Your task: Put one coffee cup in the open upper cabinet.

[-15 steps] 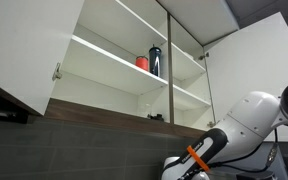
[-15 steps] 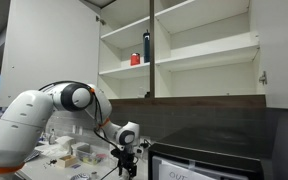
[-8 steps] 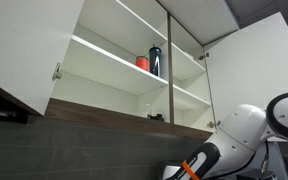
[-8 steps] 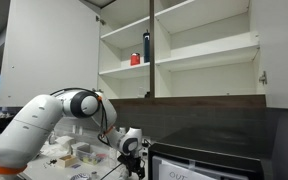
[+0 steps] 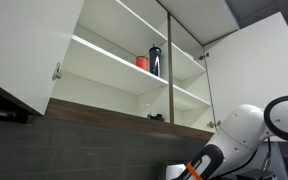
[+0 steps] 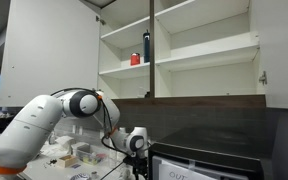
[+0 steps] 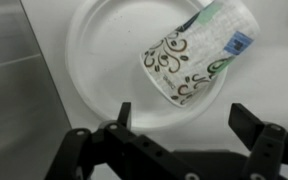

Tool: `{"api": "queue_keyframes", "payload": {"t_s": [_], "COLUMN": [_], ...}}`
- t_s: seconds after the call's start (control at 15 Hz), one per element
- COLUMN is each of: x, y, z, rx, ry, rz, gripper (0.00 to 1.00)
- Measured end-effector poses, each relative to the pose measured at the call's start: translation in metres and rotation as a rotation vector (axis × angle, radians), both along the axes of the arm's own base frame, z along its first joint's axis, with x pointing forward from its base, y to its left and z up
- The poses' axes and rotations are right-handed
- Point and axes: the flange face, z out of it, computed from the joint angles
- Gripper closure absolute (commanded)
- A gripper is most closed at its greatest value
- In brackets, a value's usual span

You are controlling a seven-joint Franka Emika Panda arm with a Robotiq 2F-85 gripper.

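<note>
The coffee cup's rim (image 7: 171, 88) is below my open fingers, so my gripper comes down over its near edge next until they straddle it, then closes.
In the wrist view a white coffee cup (image 7: 196, 55) with a dark greenish pattern lies on its side on a white plate (image 7: 104, 50). My gripper (image 7: 184, 115) is open just above the plate's near rim, fingers apart, holding nothing; the cup lies beyond the fingertips. In one exterior view the gripper (image 6: 137, 158) hangs low near the counter, and only the arm's upper part shows in the other. The open upper cabinet (image 6: 179, 50) (image 5: 124, 60) is high above, with white shelves and a centre divider.
A small red cup (image 5: 142, 62) (image 6: 135, 59) and a tall dark bottle (image 5: 155, 60) (image 6: 146, 46) stand on a cabinet shelf beside the divider. Open white doors (image 6: 44, 50) (image 5: 254, 70) flank the cabinet. Clutter (image 6: 79, 152) covers the counter under the arm.
The arm has lowered and reached further along the counter, carrying the gripper down. The cabinet and its contents have not moved.
</note>
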Motion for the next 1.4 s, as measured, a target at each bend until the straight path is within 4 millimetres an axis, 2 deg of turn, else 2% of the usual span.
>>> {"api": "queue_keyframes", "payload": {"t_s": [0.27,0.6,1.0,1.4], "x": [0.003,0.018,0.039,0.047], "y": [0.002,0.002,-0.012,-0.023], "z": [-0.012,-0.025,-0.034,-0.052], "rx": [0.006,0.049,0.136,0.171], "ry": [0.084,0.149,0.146,0.222], "rz": [0.023,0.092,0.093,0.081], "gripper": [0.0,0.0,0.0,0.0]}}
